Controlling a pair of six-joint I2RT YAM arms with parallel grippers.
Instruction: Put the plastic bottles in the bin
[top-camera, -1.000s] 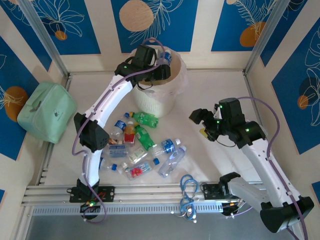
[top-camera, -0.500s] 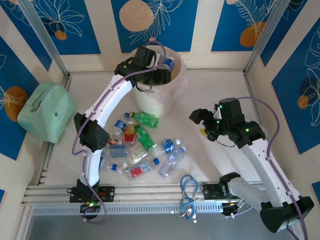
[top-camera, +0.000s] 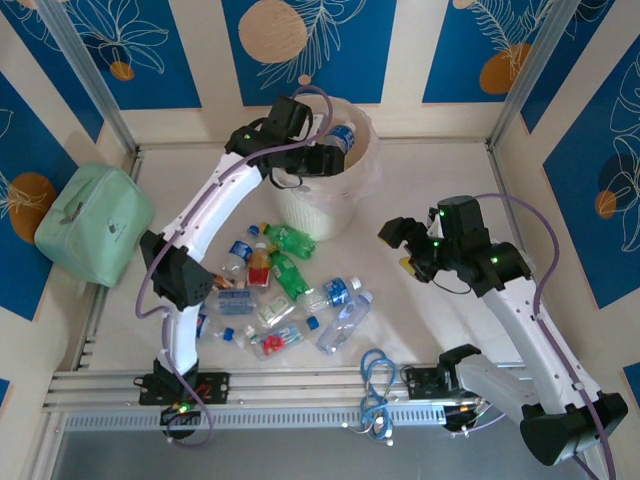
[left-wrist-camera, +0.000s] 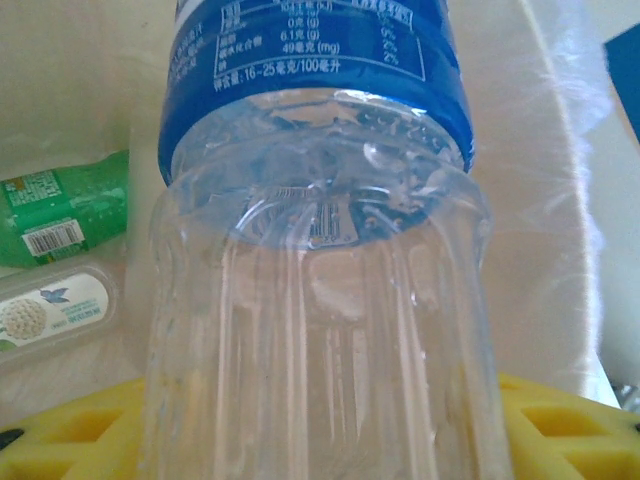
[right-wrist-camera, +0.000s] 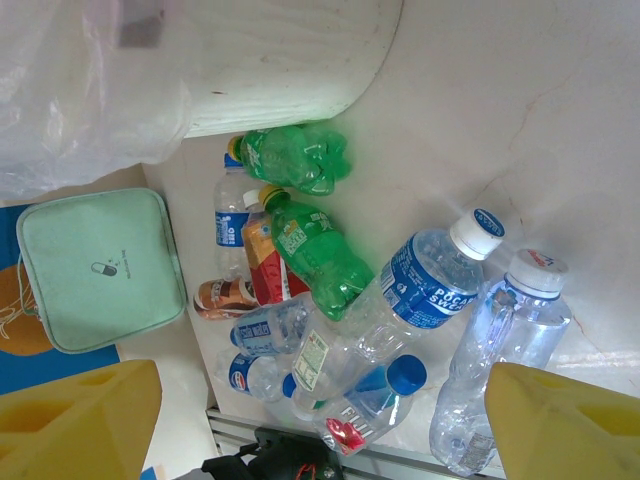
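The left gripper will next move slightly back over the bin's opening (top-camera: 354, 172) and then let go of the clear bottle with the blue label.
My left gripper (top-camera: 322, 152) is shut on a clear plastic bottle with a blue label (top-camera: 342, 135), holding it over the mouth of the cream-white bin (top-camera: 318, 205). In the left wrist view this bottle (left-wrist-camera: 320, 300) stands between the yellow fingers (left-wrist-camera: 565, 430), and below it in the bin lie a green bottle (left-wrist-camera: 65, 205) and a flattened clear one (left-wrist-camera: 55, 310). Several plastic bottles (top-camera: 285, 290), clear, green and red, lie in a pile on the table in front of the bin. My right gripper (top-camera: 405, 245) hovers open to the right of the pile, looking at the bottles (right-wrist-camera: 430, 280) between its fingers (right-wrist-camera: 570, 425).
A mint-green bag (top-camera: 95, 222) rests against the left wall. A blue cable coil (top-camera: 377, 385) lies by the aluminium rail (top-camera: 280, 385) at the near edge. The clear liner (left-wrist-camera: 560, 150) drapes over the bin's rim. Patterned walls close in the table.
The left arm has carried the held bottle a little to the right and lower over the bin's mouth. The right arm has stayed put.
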